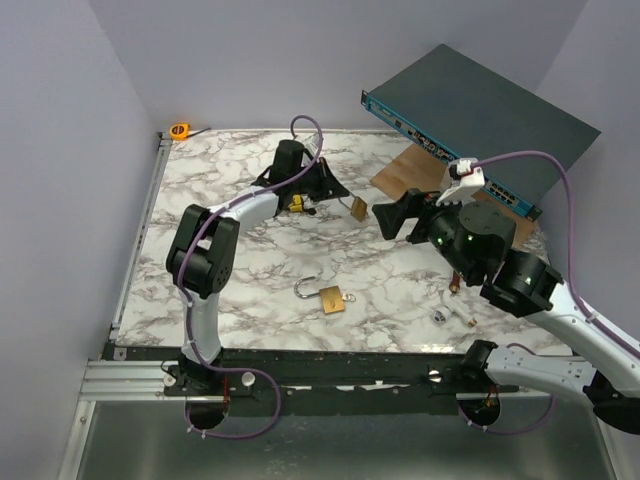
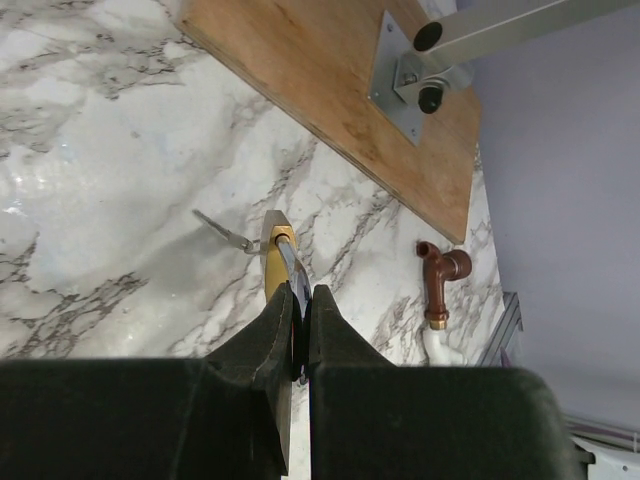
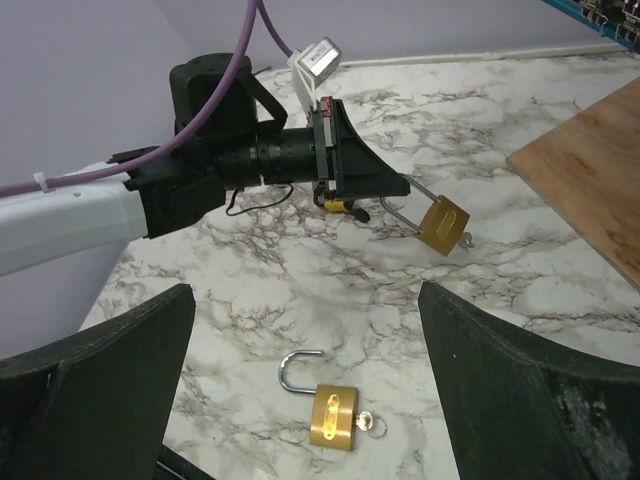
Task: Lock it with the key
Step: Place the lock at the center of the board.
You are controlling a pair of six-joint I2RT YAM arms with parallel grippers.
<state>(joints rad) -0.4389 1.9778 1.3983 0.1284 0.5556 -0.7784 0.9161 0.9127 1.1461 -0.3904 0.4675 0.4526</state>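
Observation:
The padlock's brass body is still above the table. I should lower my left gripper toward the bare marble below the held padlock (image 2: 205, 260) and release the steel shackle.
A brass padlock (image 3: 442, 225) is held just above the marble table (image 1: 250, 270) by its steel shackle, which is pinched in my shut left gripper (image 2: 302, 292). Its body (image 2: 274, 262) sticks out past the fingertips, with a key and ring (image 2: 225, 235) at its far end; it also shows in the top view (image 1: 357, 208). A second brass padlock (image 3: 335, 418) lies flat with its shackle open and a key (image 3: 372, 425) in it; it shows in the top view (image 1: 330, 298) too. My right gripper (image 3: 305, 300) is open and empty, hovering over it, facing the left gripper (image 3: 350, 180).
A wooden board (image 1: 410, 175) and a tilted network switch (image 1: 480, 110) stand at the back right. A copper pipe fitting (image 2: 443, 280) lies near the board. Small metal parts (image 1: 440, 315) lie at the front right. An orange tape measure (image 1: 180, 130) sits at the back left corner.

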